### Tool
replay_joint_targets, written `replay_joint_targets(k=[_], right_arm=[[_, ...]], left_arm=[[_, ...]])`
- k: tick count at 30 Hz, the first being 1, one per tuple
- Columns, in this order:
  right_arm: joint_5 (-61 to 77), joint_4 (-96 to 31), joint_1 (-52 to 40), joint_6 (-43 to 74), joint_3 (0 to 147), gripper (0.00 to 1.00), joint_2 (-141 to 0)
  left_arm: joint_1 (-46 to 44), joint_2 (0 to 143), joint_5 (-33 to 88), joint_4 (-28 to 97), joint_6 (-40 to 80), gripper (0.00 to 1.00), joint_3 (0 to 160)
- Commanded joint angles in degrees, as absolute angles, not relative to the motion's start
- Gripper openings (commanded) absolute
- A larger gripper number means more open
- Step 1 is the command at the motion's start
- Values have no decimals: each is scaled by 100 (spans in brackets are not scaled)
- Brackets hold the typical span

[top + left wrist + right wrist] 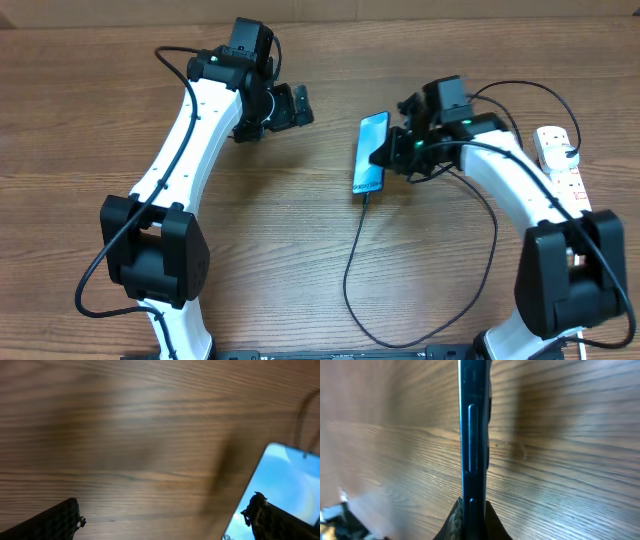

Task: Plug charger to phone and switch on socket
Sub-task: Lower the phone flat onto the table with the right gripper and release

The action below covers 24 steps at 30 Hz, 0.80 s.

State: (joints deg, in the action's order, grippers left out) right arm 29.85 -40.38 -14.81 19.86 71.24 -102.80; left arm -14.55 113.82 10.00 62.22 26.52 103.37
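My right gripper lowers the phone (370, 150) down and to the left in the overhead view next and releases it there, since bare wood lies there.
The phone (370, 150), with a light blue screen, is in the air above the middle of the table with its right side held by my right gripper (392, 150). In the right wrist view the phone (474, 435) shows edge-on, pinched between the two fingers of the right gripper (472, 512). The thin black charger cable (350, 270) runs from the phone's near end, loops along the table front and rises to the right. The white socket (558, 160) lies at the far right. My left gripper (298, 105) hovers open left of the phone. In its own view the left gripper (165, 520) frames bare wood, with the phone (287, 477) at its right finger.
The wooden table (300, 230) carries both arm bases at the front corners. The cable loop crosses the front middle between them. A black cord leaves the socket at the right edge.
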Motion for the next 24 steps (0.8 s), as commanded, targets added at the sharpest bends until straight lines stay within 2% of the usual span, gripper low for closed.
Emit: replay_joint_targets(k=[1, 12, 24], right_arm=[[2679, -3909, -1756, 1966, 7205, 4, -10333], [1750, -3428, -2477, 2145, 7205, 4, -10355], [1466, -3406, -2593, 2272, 7196, 4, -10383]], left_arm=[[-1313, 11314, 99, 6300, 2523, 100, 10366], [-1306, 11314, -191, 6449, 2528, 100, 10366], [-1306, 11314, -189, 6447, 2528, 100, 10363]])
